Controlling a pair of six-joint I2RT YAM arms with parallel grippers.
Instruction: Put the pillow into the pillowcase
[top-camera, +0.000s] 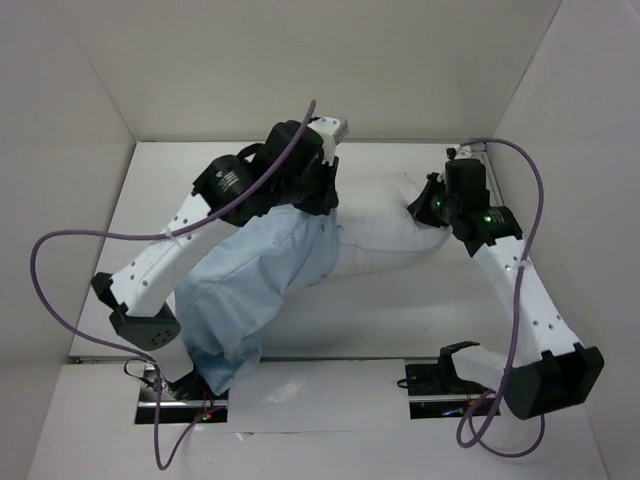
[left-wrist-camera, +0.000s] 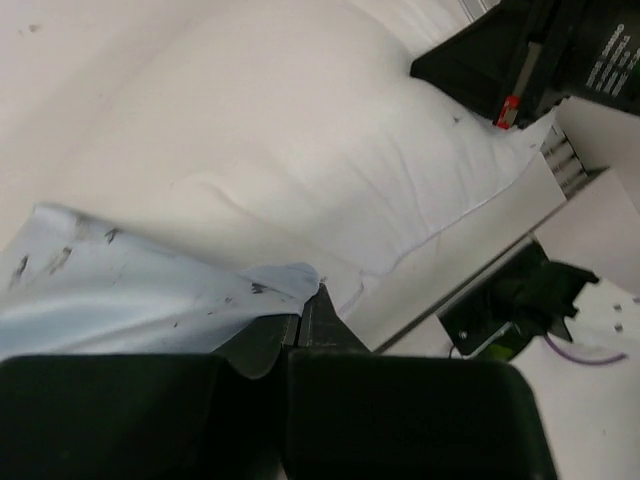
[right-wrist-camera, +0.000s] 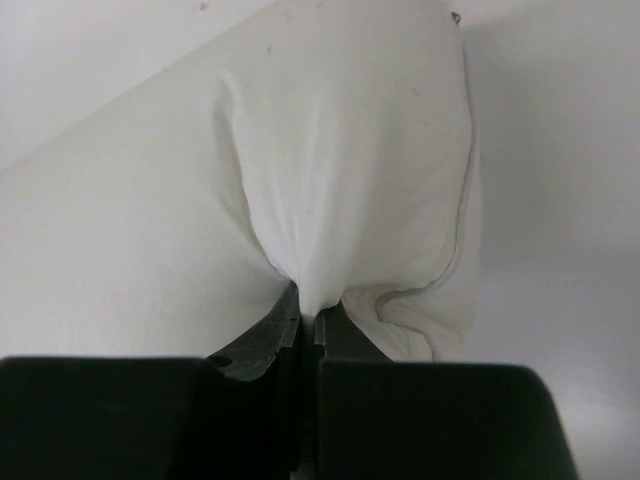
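Note:
I will next pull the pillowcase (top-camera: 255, 290) outward to the table's far edge with my left gripper and release it there, while its cloth trails toward the table's near edge.
The white pillow (top-camera: 385, 225) lies across the middle of the table, its left part covered by the light blue pillowcase (top-camera: 255, 290). The pillowcase runs limp and wrinkled down toward the near left edge. My left gripper (top-camera: 325, 203) is shut on the pillowcase's upper edge, right over the pillow. In the left wrist view the blue pillowcase (left-wrist-camera: 120, 295) is pinched at my left gripper (left-wrist-camera: 305, 300), with the pillow (left-wrist-camera: 330, 170) beyond. My right gripper (top-camera: 430, 207) is shut on the pillow's right end. In the right wrist view the pillow (right-wrist-camera: 350, 150) bunches into my right gripper (right-wrist-camera: 308, 312).
White walls (top-camera: 70, 120) close the table in at the left, back and right. Purple cables (top-camera: 60, 300) loop off both arms. The arm bases (top-camera: 440, 380) sit at the near edge. The right arm's wrist (left-wrist-camera: 540, 50) shows at the far end of the pillow.

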